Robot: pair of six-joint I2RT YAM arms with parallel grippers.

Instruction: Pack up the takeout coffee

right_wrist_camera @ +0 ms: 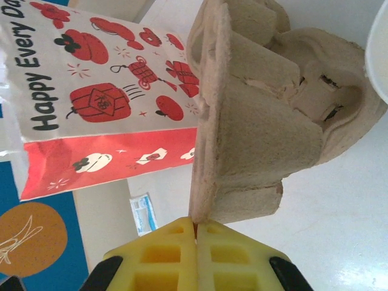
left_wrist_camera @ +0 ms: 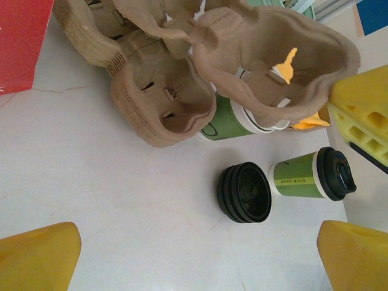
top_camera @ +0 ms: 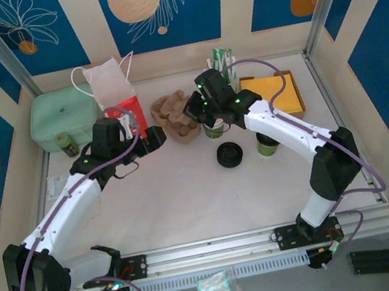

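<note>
I should move my right gripper back and down to the bare tabletop beside the lids and release the carrier [top_camera: 174, 116] there.
The takeout coffee [top_camera: 267, 145], a green paper cup with a black lid, stands on the table right of the middle and appears in the left wrist view [left_wrist_camera: 310, 176] too. A brown cardboard cup carrier [top_camera: 174, 116] is to its left. My right gripper [right_wrist_camera: 196, 225] is shut on the carrier's thin edge [right_wrist_camera: 203, 182], and in the top view the right gripper [top_camera: 192, 108] is at the carrier's right side. My left gripper [top_camera: 153, 139] hangs open just left of the carrier, its yellow fingers [left_wrist_camera: 37, 257] wide apart over bare table with nothing between them.
A stack of black lids [top_camera: 229, 154] lies left of the lidded cup. A lidless green cup [top_camera: 214, 128] stands against the carrier. A red and white paper bag [top_camera: 116, 91], a green box [top_camera: 65, 117] and an orange tray [top_camera: 276, 93] line the back.
</note>
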